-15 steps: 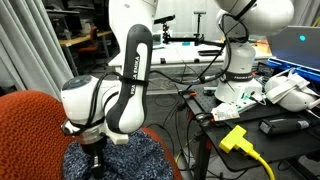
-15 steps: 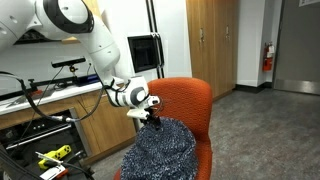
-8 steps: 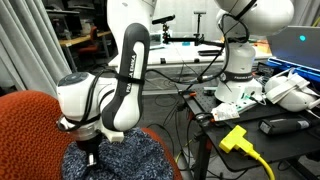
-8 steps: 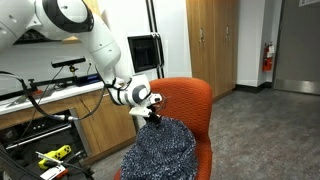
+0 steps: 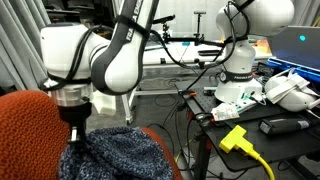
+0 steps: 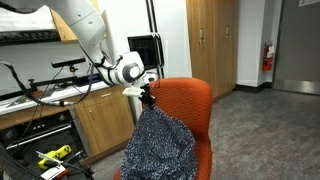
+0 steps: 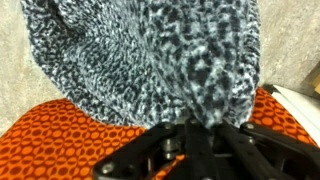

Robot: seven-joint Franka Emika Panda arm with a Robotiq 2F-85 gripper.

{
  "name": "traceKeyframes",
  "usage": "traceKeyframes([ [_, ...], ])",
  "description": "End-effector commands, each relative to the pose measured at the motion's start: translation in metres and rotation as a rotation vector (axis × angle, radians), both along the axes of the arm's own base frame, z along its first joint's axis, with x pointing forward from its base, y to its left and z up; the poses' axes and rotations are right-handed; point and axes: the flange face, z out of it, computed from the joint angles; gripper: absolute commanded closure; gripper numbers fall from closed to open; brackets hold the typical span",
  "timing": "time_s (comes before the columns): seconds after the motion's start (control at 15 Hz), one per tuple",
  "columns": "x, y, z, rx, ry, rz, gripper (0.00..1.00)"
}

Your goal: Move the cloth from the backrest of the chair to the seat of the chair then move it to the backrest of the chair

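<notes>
My gripper holds the cloth, and the cloth's lower part is still on the seat [image 6: 205, 160]. I will lift my gripper high and over the backrest's top [image 6: 186, 83], which stands close beside it, and let go.
The mottled dark blue-grey cloth [image 6: 160, 148] hangs in a peak from my gripper [image 6: 148, 97], which is shut on its top edge; its lower part still lies on the orange-red chair's seat [image 6: 205, 160]. The backrest [image 6: 190, 100] stands just behind the gripper. In an exterior view the gripper [image 5: 75, 135] pinches the cloth [image 5: 120, 155] next to the backrest [image 5: 25, 130]. In the wrist view the cloth [image 7: 150, 50] fills the upper picture, bunched between the black fingers [image 7: 165, 145], with orange fabric of the chair [image 7: 60, 140] below.
A second robot arm [image 5: 238, 60] stands on a cluttered table with a yellow plug and cable [image 5: 240, 140]. Wooden cabinets [image 6: 100, 125] flank the chair, and tall wooden doors [image 6: 210, 45] stand behind it. Cables hang near the table edge.
The gripper has shut on the cloth and risen, pulling the fabric up from the seat into a hanging peak beside the backrest.
</notes>
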Motion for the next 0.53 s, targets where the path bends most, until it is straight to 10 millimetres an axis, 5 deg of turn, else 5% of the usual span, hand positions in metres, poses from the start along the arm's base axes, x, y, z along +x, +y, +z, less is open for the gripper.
traceKeyframes([
  [0.0, -0.013, -0.009, 0.087, 0.033, -0.041, -0.039, 0.99],
  [0.47, 0.001, 0.002, 0.263, 0.094, -0.225, 0.009, 0.99],
])
